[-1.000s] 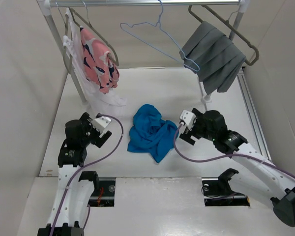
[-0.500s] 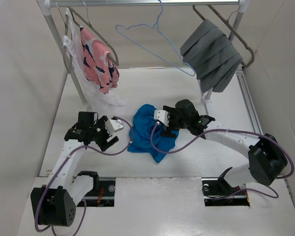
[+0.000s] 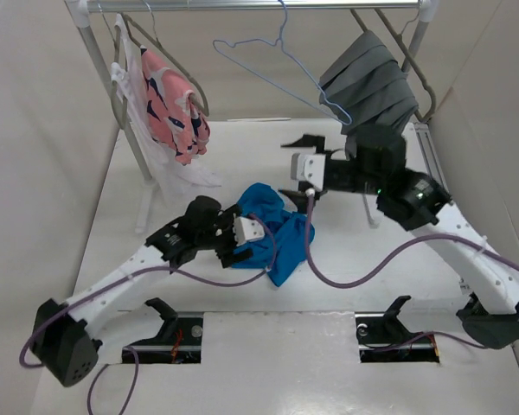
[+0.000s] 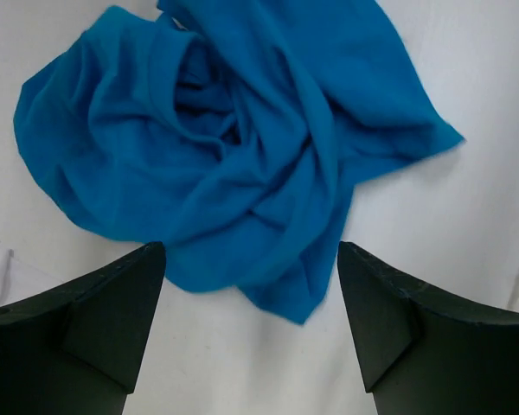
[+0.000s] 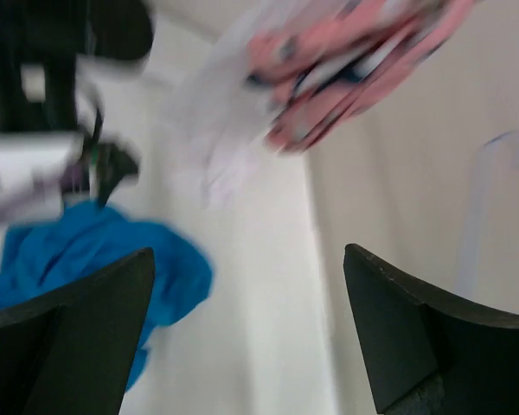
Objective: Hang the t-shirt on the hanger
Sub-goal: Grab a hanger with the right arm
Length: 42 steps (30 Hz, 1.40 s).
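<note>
The bare hanger hangs above and outward. My right gripper should next raise its open fingers outward around the hanger's side nearer the grey cloth, below the hanger's hook.
The bright blue t-shirt (image 3: pixel 275 232) lies crumpled on the white table (image 3: pixel 242 147). My left gripper (image 3: pixel 246 235) sits at its left edge, open and empty. In the left wrist view the t-shirt (image 4: pixel 233 147) fills the upper part, and its near hem reaches between the left gripper's (image 4: pixel 251 251) spread fingers. The light-blue wire hanger (image 3: pixel 272 73) hangs by its hook from the rail (image 3: pixel 242 4). My right gripper (image 3: pixel 292 162) is raised behind the shirt, below the hanger, open and empty. The blurred right wrist view shows the t-shirt (image 5: pixel 86 251) at lower left of the right gripper (image 5: pixel 249 251).
A pink patterned garment (image 3: pixel 175 104) on a thick hanger and a white cloth (image 3: pixel 177 173) hang at the rail's left. A grey cloth (image 3: pixel 372 86) hangs at the right, close behind my right arm. Rack posts (image 3: pixel 112 95) stand at both back corners. Side walls close in the table.
My left arm has stretched right until its gripper reached the shirt's left edge. My right gripper has lifted off the shirt, up and back toward the hanger. The hanger has swung slightly.
</note>
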Tool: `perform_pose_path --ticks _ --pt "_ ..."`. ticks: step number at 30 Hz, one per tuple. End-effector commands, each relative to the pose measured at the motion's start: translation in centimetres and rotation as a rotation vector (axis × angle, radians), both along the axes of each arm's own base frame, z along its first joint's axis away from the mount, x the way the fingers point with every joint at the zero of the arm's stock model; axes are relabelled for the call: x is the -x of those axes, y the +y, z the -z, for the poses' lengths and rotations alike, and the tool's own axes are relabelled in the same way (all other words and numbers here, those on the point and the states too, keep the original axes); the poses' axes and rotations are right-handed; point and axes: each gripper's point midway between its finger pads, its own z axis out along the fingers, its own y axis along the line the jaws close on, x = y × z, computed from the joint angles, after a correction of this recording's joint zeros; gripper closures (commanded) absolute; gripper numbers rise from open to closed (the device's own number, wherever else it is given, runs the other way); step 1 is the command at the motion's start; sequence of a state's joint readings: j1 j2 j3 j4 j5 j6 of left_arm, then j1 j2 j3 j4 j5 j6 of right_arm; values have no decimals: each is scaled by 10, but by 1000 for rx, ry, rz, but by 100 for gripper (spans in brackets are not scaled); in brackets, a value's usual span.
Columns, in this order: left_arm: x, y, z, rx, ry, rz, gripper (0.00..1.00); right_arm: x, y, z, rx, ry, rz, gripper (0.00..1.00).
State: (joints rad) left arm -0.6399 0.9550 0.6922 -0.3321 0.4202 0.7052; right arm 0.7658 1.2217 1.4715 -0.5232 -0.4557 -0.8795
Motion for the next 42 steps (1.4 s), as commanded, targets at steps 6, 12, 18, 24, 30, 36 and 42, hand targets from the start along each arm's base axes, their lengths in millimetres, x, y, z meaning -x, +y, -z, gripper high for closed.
perform_pose_path --ticks 6,12,18,24,30,36,42 --pt "-84 -62 -60 277 -13 -271 22 -55 -16 -168 -218 -217 98 14" --pt "-82 -66 -54 332 -14 -248 22 -146 -18 -182 -350 -190 229 20" --pt "-81 -58 -48 339 -36 -284 21 -191 -14 -175 -426 -190 282 26" --pt "-79 -56 -44 331 -43 -278 21 -204 -16 -163 -468 -153 355 62" --pt "-78 -52 -44 336 -55 -285 21 -196 -37 -159 -529 -99 475 100" --pt "-82 -51 -51 350 -82 -301 27 -156 -40 -184 -603 -129 473 100" --pt "-82 -51 -48 344 -76 -302 41 -128 -47 -158 -561 -88 449 100"
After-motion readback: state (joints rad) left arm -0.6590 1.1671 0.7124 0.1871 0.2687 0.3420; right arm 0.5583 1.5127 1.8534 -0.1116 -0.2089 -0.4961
